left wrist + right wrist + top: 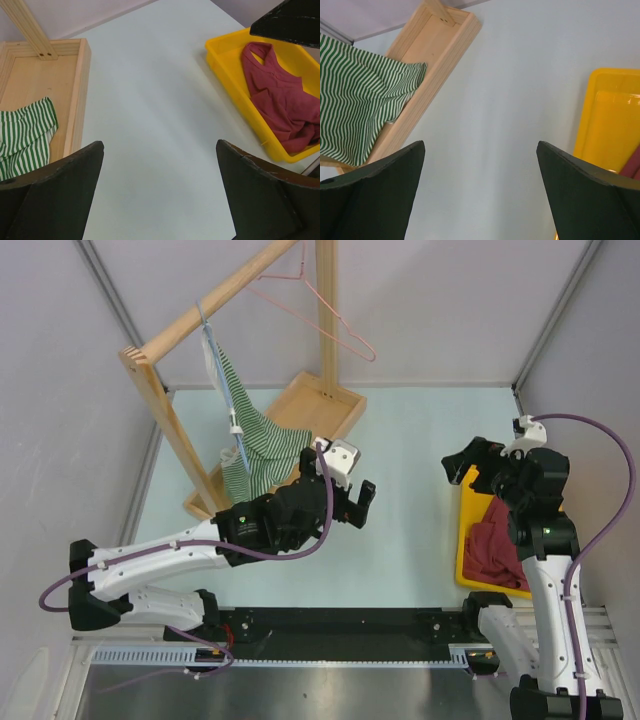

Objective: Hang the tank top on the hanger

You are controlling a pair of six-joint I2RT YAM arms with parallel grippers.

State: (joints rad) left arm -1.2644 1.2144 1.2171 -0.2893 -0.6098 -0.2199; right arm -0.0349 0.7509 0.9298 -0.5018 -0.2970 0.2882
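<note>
My right gripper turns back over the tray [466, 540] and lowers onto the crumpled middle next, since only a sliver of maroon cloth shows past my fingers.
The maroon tank top [497, 548] lies crumpled in a yellow tray [466, 540] at the right; it also shows in the left wrist view [285, 105]. The pink wire hanger [325, 312] hangs from the wooden rail at the top. My left gripper [358, 506] is open and empty over the middle of the table, pointing toward the tray. My right gripper [458, 468] is open and empty, just left of the tray's far end. A sliver of maroon cloth shows at the right edge of the right wrist view [633, 167].
A wooden rack [180, 325] with a base tray [320, 405] stands at the back left. A green-and-white striped garment [255, 445] hangs there on a pale hanger. Grey walls close in on both sides.
</note>
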